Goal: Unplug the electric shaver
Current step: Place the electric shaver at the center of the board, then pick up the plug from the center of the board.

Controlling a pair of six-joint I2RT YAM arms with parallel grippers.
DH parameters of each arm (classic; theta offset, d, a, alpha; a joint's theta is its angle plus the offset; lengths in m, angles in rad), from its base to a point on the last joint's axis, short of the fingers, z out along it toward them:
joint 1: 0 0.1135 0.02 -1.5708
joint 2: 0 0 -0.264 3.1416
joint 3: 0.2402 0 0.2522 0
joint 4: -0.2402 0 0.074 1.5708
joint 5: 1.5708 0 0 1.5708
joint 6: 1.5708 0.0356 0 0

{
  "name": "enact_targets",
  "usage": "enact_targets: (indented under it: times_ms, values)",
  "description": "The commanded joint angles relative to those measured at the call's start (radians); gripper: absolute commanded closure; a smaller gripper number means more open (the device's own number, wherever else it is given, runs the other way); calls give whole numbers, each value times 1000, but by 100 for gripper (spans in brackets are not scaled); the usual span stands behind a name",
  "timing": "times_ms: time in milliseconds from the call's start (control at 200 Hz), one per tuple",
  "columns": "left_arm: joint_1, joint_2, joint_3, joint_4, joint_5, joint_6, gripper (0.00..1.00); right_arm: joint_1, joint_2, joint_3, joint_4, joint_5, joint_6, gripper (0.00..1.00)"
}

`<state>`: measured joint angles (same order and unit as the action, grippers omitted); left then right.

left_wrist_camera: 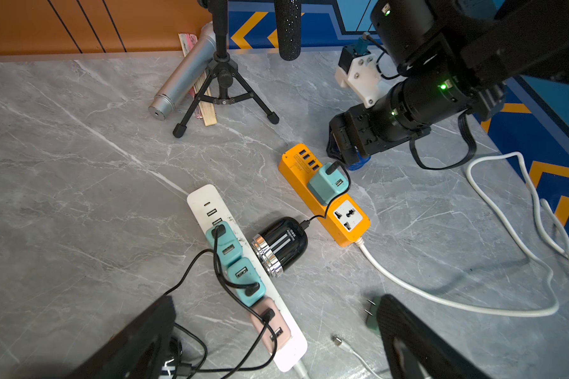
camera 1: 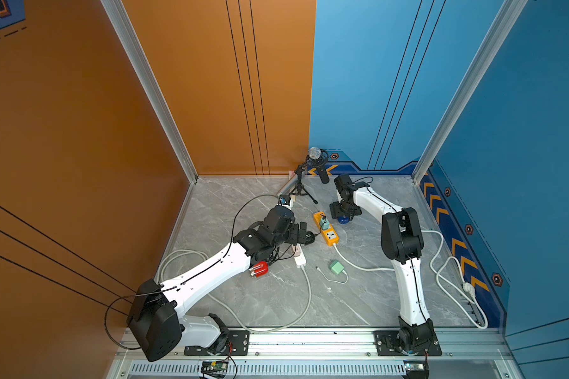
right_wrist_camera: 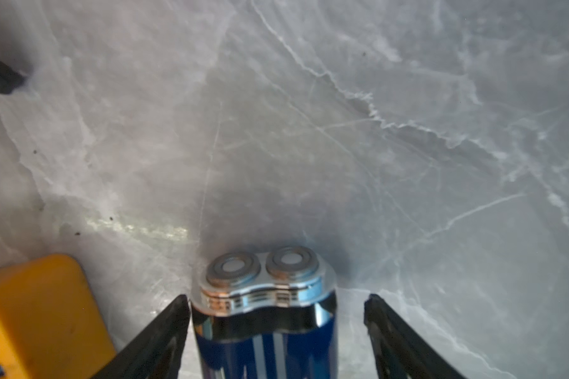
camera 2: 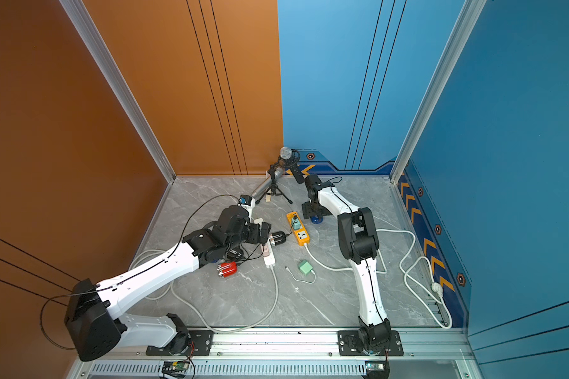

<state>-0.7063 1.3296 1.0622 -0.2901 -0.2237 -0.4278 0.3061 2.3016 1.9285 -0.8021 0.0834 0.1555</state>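
Note:
The green charger (camera 1: 336, 267) lies loose, back toward the base from my right gripper. My right gripper rises off the blue shaver next, draws back and lowers onto the charger.
A blue electric shaver (right_wrist_camera: 266, 295) with two round silver heads sits between my right gripper's (right_wrist_camera: 276, 302) open fingers. One finger (right_wrist_camera: 174, 315) is at its side and the other stands apart; no cable shows on it. In both top views this gripper (camera 1: 344, 213) hangs low beside the orange power strip (camera 1: 330, 234). A black shaver (left_wrist_camera: 280, 244) lies cabled to a teal adapter (left_wrist_camera: 322, 187) plugged into that strip. My left gripper (left_wrist_camera: 276, 305) is wide open above the white power strip (left_wrist_camera: 204, 200), holding nothing.
A red shaver (camera 1: 259, 269) lies by the left forearm. A loose green charger (camera 1: 335, 267) with a white cable lies mid-table. The white strip carries teal and pink adapters with black cords. A microphone tripod (left_wrist_camera: 224, 82) and silver cylinder (left_wrist_camera: 184, 75) stand at the back. White cords (camera 1: 440, 272) loop on the right.

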Motion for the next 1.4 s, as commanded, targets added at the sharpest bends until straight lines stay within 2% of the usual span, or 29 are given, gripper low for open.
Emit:
enact_targets:
  times_ms: [0,95,345,465,595,801,1146,1396]
  values:
    - [45,-23,-6,-23,34,-12,1,-15,-188,-24,-31,28,23,15]
    - [93,-12,-2,-23,76,-15,1,4,-326,-123,-30,5,-5,15]
    - [226,31,11,-22,201,-30,1,147,-717,-603,-21,16,-28,18]
    - [265,56,25,-23,246,-21,1,262,-868,-803,6,33,12,18]
    - [284,68,38,-22,270,-5,1,351,-950,-979,71,17,114,19]
    - [294,74,37,-22,297,-13,1,432,-910,-1069,196,4,143,22]
    - [291,3,-25,-23,266,-31,1,405,-717,-1005,252,-56,65,29]
    - [297,-26,-61,-23,250,-38,1,403,-655,-982,256,-131,50,40]
